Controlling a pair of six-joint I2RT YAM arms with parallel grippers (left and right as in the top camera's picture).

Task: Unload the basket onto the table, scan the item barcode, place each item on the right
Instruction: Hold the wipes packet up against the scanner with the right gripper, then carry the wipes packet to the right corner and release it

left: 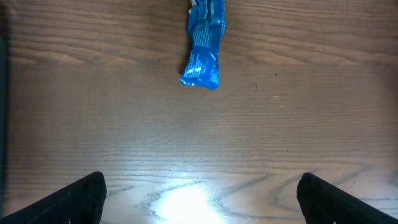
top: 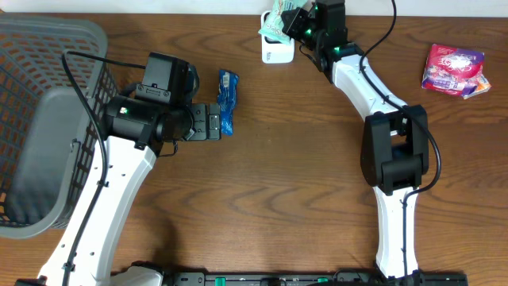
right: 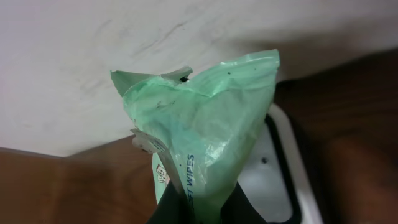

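My right gripper swings off the scanner (top: pixel 278 52) next, toward the right in the overhead view, then down to the bare wood beside the pink and red packet.
My right gripper (top: pixel 295 24) is shut on a green wet-wipes packet (top: pixel 277 16) and holds it above the white barcode scanner (top: pixel 278 52) at the table's far edge. In the right wrist view the crumpled packet (right: pixel 205 124) rises from between the dark fingers (right: pixel 171 211), with the scanner's white body (right: pixel 273 180) behind it on the right. My left gripper (top: pixel 218 121) stands open just in front of a blue snack packet (top: pixel 228 101) lying on the wood. In the left wrist view that blue packet (left: pixel 202 46) lies well beyond the spread fingertips (left: pixel 74 199), and nothing is between them.
A grey mesh basket (top: pixel 48 119) takes up the left edge of the table. A pink and red packet (top: pixel 454 70) lies at the far right. A black cable runs from the basket side toward the left arm.
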